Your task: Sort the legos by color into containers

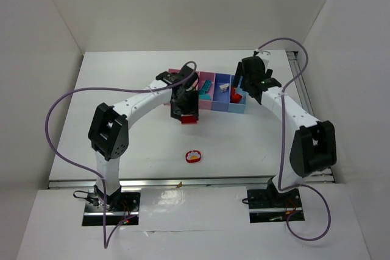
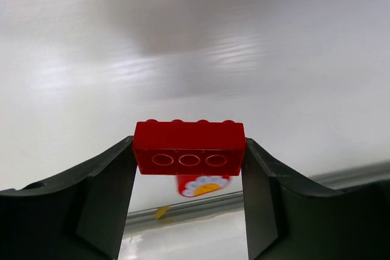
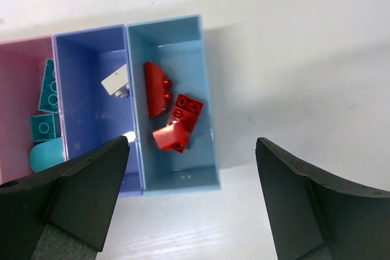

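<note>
I should move my left gripper outward next and over the light-blue bin, which is to its right in the top view. My left gripper should then release the brick among the red legos.
A red lego brick sits between the two fingers of my left gripper, touching both; the gripper is shut on it just above the table, in front of the containers. The round red-rimmed piece lies nearer the table's front edge and also shows under the brick. My right gripper hangs open and empty over the right end of the row. The light-blue bin holds red legos, the darker blue bin a white one, and the pink bin teal ones.
White walls stand on three sides of the table. A metal rail runs along the front edge, with a small yellow scrap on it. Purple cables loop beside each arm. The left arm hides the left end of the bin row.
</note>
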`<state>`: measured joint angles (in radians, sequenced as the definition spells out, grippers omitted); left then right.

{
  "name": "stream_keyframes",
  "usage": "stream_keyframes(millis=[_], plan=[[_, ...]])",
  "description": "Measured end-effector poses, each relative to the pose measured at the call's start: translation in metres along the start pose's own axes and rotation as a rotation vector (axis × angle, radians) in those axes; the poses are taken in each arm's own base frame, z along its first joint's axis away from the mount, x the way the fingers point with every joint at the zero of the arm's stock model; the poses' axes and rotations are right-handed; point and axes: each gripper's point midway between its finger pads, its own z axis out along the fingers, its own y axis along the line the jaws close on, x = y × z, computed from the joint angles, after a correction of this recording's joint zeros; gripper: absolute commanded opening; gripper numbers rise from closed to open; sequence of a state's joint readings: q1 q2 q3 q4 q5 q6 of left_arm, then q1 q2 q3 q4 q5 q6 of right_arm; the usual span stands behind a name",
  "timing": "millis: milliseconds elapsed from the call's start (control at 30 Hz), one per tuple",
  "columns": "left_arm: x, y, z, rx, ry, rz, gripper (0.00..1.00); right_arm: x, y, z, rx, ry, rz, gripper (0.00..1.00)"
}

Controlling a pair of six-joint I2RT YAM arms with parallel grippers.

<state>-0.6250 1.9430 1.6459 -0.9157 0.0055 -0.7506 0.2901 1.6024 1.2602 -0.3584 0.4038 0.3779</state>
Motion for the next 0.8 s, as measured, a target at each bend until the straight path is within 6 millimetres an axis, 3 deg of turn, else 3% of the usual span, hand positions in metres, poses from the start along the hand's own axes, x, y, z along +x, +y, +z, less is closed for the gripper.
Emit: stream_keyframes(millis=[167, 267, 367, 500, 633, 800], plan=[[-0.046, -0.068, -0.042, 0.189, -0.127, 0.106, 0.47, -0.028, -0.031, -0.048, 0.061, -0.126, 0.082, 0.92], [-0.071, -0.106, -0.051, 0.294, -0.179, 0.142, 0.48, -0.046, -0.048, -0.077, 0.100, -0.202, 0.141, 0.92], [-0.085, -0.128, -0.042, 0.360, -0.201, 0.170, 0.51, -0.053, -0.066, -0.100, 0.133, -0.260, 0.187, 0.92], [-0.098, -0.148, -0.017, 0.414, -0.200, 0.182, 0.54, -0.045, -0.086, -0.119, 0.175, -0.276, 0.209, 0.90], [-0.115, -0.171, -0.001, 0.497, -0.242, 0.191, 0.57, -0.039, -0.096, -0.124, 0.211, -0.252, 0.203, 0.90], [-0.144, -0.210, -0.001, 0.657, -0.335, 0.178, 0.57, -0.024, -0.103, -0.126, 0.240, -0.197, 0.182, 0.90]])
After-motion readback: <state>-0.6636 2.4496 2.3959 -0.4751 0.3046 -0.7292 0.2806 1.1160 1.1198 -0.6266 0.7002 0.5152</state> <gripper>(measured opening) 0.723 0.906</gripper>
